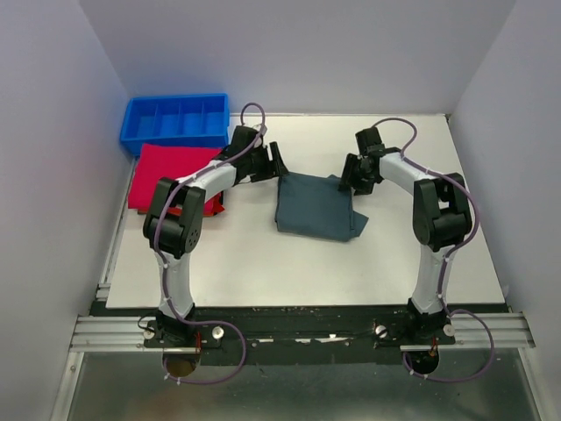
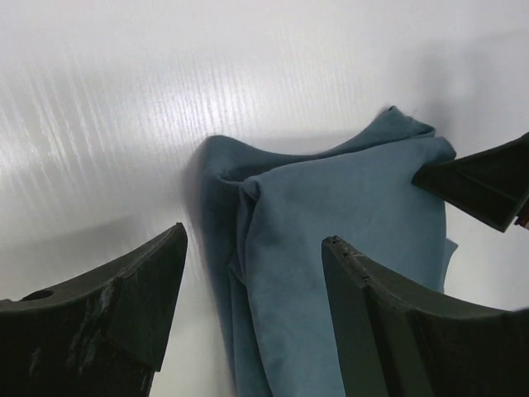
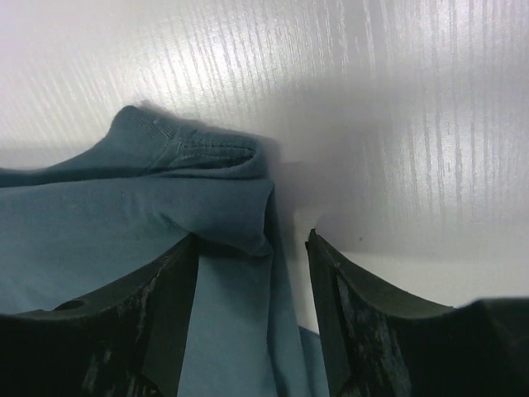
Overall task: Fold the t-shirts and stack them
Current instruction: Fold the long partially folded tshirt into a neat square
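I need to move my left gripper down a little next and pinch the bunched far grey-blue corner nearest the red shirt, because it is just below, between the gripper's open fingers.
The dark grey-blue t-shirt (image 1: 316,209) lies folded in a rough square mid-table, its far edge bunched. My left gripper (image 1: 277,163) hovers at its far left corner and my right gripper (image 1: 352,178) at its far right corner. In the left wrist view the left gripper (image 2: 252,240) is open, with the grey-blue cloth (image 2: 331,215) lying loose below the gap. The right gripper (image 3: 252,240) is also open over the shirt's collar edge (image 3: 107,223), pinching nothing. The red-magenta t-shirt (image 1: 171,171) lies flat at the left, partly under my left arm.
A blue plastic tray (image 1: 175,123) with dividers stands at the back left, touching the red shirt's far edge. White walls close in the table on three sides. The right gripper's dark fingertip (image 2: 488,186) shows at the right of the left wrist view.
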Available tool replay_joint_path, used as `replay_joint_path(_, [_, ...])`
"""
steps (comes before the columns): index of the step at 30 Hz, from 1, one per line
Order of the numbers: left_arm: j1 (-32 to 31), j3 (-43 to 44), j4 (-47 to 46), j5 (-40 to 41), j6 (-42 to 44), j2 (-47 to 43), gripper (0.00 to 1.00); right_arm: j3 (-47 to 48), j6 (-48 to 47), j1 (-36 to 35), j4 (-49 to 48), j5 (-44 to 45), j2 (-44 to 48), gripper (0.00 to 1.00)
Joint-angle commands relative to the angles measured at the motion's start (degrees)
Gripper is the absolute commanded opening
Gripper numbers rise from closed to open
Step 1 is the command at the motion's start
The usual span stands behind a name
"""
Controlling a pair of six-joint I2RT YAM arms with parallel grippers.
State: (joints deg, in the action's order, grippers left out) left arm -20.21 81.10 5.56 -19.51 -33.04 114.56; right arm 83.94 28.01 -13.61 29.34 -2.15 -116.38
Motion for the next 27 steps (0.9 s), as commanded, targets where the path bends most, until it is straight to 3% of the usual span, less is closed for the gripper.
replay_joint_path(1, [0.1, 0.3, 1.7, 0.7, -0.1, 3.8, 0.79, 1.3, 1.0, -0.1, 1.3, -1.1, -2.5, 0.63])
replay_joint_path(4, [-0.2, 1.6, 1.9, 0.4, -0.3, 6.2, 0.79, 1.2, 1.0, -0.2, 1.2, -2.1, -3.3, 0.61])
replay_joint_path(7, [-0.3, 3.2, 1.6, -0.3, -0.8, 8.6, 0.71, 0.8, 1.3, -0.2, 0.5, -2.5, -3.6, 0.58])
replay_joint_path(10, [-0.3, 4.3, 0.2, -2.2, -2.1, 10.9, 0.58, 0.2, 1.4, -0.5, 0.0, -3.1, -3.2, 0.56])
replay_joint_path(16, [-0.3, 2.6, -5.2, -4.6, -5.3, 11.6, 0.19, -1.2, 1.4, -1.7, -1.6, -4.5, -1.8, 0.52])
replay_joint_path(18, [-0.3, 2.0, -7.3, -4.9, -6.0, 11.6, 0.13, -1.3, 1.8, -1.8, -2.0, -4.7, -2.2, 0.50])
replay_joint_path(19, [-0.3, 1.7, -7.8, -5.0, -6.2, 11.6, 0.11, -1.3, 2.0, -1.8, -2.2, -5.1, -2.3, 0.47])
replay_joint_path(22, [-0.3, 0.9, -8.7, -4.7, -6.3, 11.0, 0.05, 0.1, 2.0, -1.8, -1.8, -6.7, -3.9, 0.26])
replay_joint_path(27, [-0.3, 0.4, -9.7, -5.0, -5.9, 10.1, 0.00, -0.8, 1.8, -2.1, -3.6, -6.5, -3.2, 0.18])
